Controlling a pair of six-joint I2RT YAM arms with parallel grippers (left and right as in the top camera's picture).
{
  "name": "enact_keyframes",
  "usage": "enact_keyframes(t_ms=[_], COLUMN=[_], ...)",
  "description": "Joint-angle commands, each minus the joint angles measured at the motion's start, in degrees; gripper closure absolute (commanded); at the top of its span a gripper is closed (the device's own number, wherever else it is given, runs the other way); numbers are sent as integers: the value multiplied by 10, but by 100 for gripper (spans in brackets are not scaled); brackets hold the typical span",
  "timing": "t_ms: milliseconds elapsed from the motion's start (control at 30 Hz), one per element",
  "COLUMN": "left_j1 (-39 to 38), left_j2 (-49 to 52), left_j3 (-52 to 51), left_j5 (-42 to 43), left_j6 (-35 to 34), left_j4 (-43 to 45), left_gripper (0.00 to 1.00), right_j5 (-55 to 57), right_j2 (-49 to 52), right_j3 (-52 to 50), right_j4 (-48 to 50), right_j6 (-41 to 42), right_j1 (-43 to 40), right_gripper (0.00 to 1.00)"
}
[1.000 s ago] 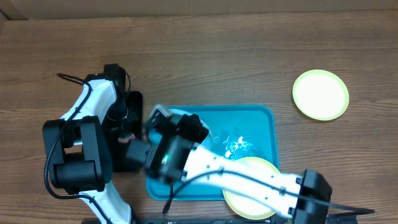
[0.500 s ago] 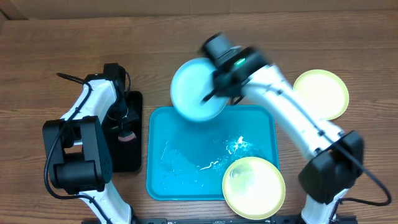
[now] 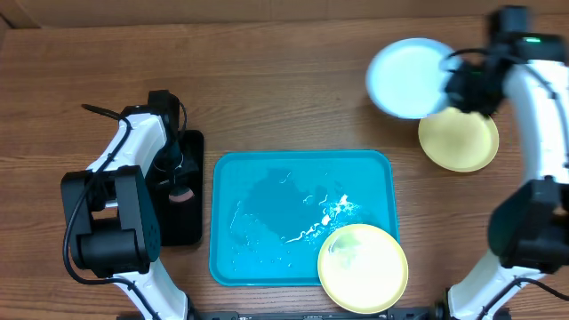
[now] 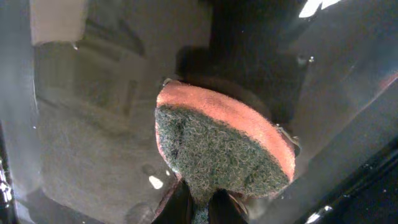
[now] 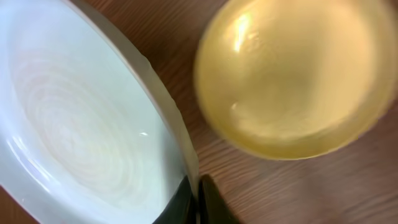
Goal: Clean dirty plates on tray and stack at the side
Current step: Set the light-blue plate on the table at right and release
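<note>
My right gripper moves back and down next and releases the light blue plate [image 3: 404, 78] stacked on the yellow-green plate off the tray [image 3: 459, 142], which lies below and back.
The turquoise tray [image 3: 267, 178] lies at centre with wet streaks. A yellow-green plate [image 3: 363, 267] with green marks sits on its lower right corner. Another yellow-green plate [image 3: 458, 142] lies on the table at right and shows in the right wrist view [image 5: 298, 74]. My right gripper [image 3: 455, 89] is shut on the rim of the light blue plate [image 3: 404, 78], held in the air left of that plate; the jaws [image 5: 194, 199] pinch its edge [image 5: 81, 124]. My left gripper [image 3: 178, 182] is over the black tray, its jaws [image 4: 200, 208] shut on a green and orange scrub sponge [image 4: 217, 149].
A small glossy black tray [image 3: 182, 222] stands left of the turquoise tray, under the left arm, and fills the left wrist view [image 4: 93, 124]. Brown wooden table [image 3: 293, 80] lies all round.
My right arm has swung the light blue plate from the tray's left side up over the far edge and across to the right, next to the yellow-green plate. The left arm has not moved.
</note>
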Motion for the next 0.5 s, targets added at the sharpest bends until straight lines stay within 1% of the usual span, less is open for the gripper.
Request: enact_keyframes(t_ms=[0, 133, 233, 333, 467], left_j1=[1, 1, 1, 1, 1], left_j2=[0, 0, 0, 0, 0], left_j3=[-3, -3, -3, -3, -3], left_j5=[5, 5, 5, 5, 5], left_j6=[11, 11, 11, 11, 11], left_j4=[6, 6, 7, 7, 6], left_gripper=[96, 96, 96, 96, 96], right_j5=[-34, -35, -16, -2, -3], right_j2=[-33, -33, -33, -33, -32], right_j3=[7, -21, -58, -105, -163], right_j4=[-1, -5, 4, 37, 79], right_j6=[-13, -43, -48, -36, 2], right_j1=[-56, -108, -121, -129, -147], right_gripper=[96, 96, 96, 96, 96])
